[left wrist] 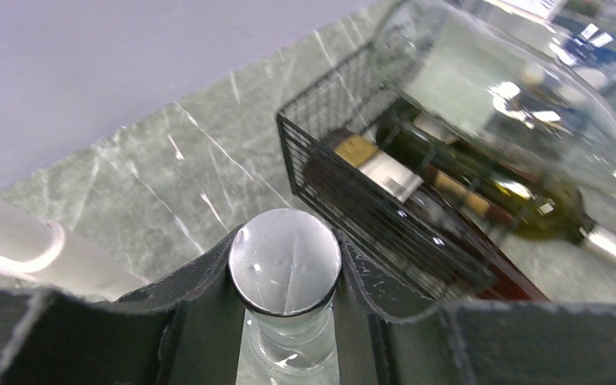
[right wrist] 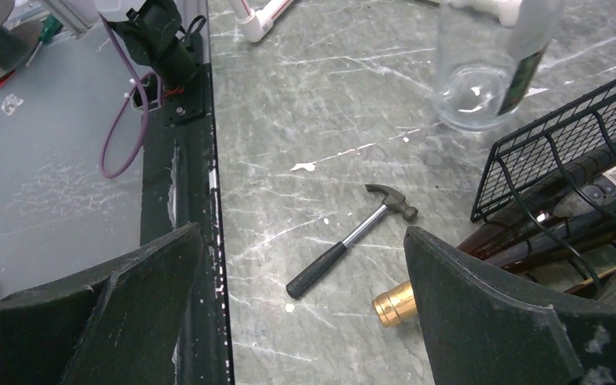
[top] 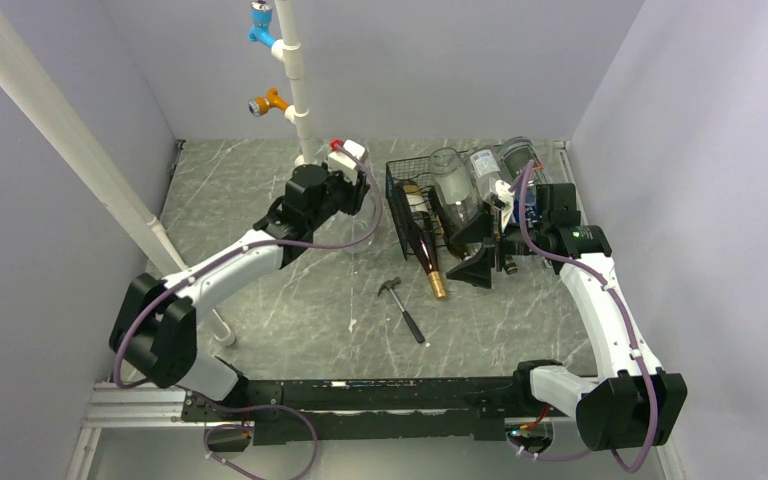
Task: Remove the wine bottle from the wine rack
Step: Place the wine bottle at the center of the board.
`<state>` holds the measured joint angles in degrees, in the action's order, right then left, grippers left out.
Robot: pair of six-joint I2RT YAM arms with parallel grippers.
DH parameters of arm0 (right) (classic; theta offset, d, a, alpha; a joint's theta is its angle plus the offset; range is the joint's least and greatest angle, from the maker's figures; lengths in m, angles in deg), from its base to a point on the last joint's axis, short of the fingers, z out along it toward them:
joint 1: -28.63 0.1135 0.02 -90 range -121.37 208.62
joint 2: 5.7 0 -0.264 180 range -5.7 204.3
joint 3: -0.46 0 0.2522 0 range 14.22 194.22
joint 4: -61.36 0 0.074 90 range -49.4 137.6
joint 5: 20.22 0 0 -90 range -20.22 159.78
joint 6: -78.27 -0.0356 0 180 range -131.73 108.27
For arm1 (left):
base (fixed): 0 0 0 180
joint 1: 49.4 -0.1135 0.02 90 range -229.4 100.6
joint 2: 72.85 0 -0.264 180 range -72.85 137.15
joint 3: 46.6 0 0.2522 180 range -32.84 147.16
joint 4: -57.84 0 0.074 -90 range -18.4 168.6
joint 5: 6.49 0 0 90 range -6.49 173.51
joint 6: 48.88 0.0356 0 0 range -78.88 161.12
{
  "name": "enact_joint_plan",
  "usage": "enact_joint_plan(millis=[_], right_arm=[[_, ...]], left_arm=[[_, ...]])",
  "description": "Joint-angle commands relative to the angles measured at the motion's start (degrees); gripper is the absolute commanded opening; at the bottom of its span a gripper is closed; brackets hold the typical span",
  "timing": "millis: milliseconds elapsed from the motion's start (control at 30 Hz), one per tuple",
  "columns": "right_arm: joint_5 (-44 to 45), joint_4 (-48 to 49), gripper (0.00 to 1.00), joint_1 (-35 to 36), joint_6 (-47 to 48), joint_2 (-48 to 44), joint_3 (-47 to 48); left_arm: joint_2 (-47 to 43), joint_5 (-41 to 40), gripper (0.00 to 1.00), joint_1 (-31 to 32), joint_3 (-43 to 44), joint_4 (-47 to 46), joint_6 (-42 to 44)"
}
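My left gripper carries the upright bottle outward toward the back wall next. It then releases the bottle's neck at the bare tabletop (top: 375, 166) (left wrist: 228, 192) beside the rack, since that spot is clear.
The black wire-mesh wine rack (top: 412, 205) stands at the back right of the table, and also shows in the left wrist view (left wrist: 345, 188) and the right wrist view (right wrist: 553, 148). A dark bottle with a gold cap (top: 427, 258) lies in its lower tier, cap (right wrist: 395, 304) sticking out the front. Clear bottles (top: 454, 186) lie on top. My left gripper (left wrist: 286, 277) is shut on the neck of a clear silver-capped bottle (left wrist: 287, 255), which is being carried upright above the table (right wrist: 469, 80) left of the rack. My right gripper (right wrist: 301, 265) is open and empty, well above the table in front of the rack (top: 482, 262), beside the gold cap.
A small hammer (top: 402, 309) lies on the table in front of the rack and shows in the right wrist view (right wrist: 351, 239). A white pipe stand (top: 294, 80) with blue and orange fittings rises at the back. A slanted white pipe (top: 70, 140) runs along the left wall.
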<state>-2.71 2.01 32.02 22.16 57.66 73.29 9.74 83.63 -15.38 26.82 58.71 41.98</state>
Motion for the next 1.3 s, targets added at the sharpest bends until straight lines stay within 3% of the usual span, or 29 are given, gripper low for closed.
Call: enact_joint_plan(millis=[0,400,900,1067,1267], right_arm=[[-0.8,1.0,1.0,-0.2,1.0,-1.0,1.2],[0.9,2.8,1.0,0.6,0.0,-1.0,0.4],[1.9,3.6,1.0,1.5,-0.4,-1.3,0.0],[2.2,3.6,1.0,1.6,-0.2,-1.3,0.0],[2.4,3.7,1.0,1.6,-0.2,-1.2,-0.1]], left_arm=[[2.6,-6.6,0.0,-1.5,9.0,-19.5,2.1],[19.7,-12.0,0.0,-3.8,23.3,-25.0,3.5],[30.8,-14.7,0.01,-5.6,32.0,-25.7,3.2],[30.5,-15.1,0.24,-5.9,30.4,-25.5,1.8],[27.7,-14.7,0.62,-5.8,28.8,-23.3,0.6]])
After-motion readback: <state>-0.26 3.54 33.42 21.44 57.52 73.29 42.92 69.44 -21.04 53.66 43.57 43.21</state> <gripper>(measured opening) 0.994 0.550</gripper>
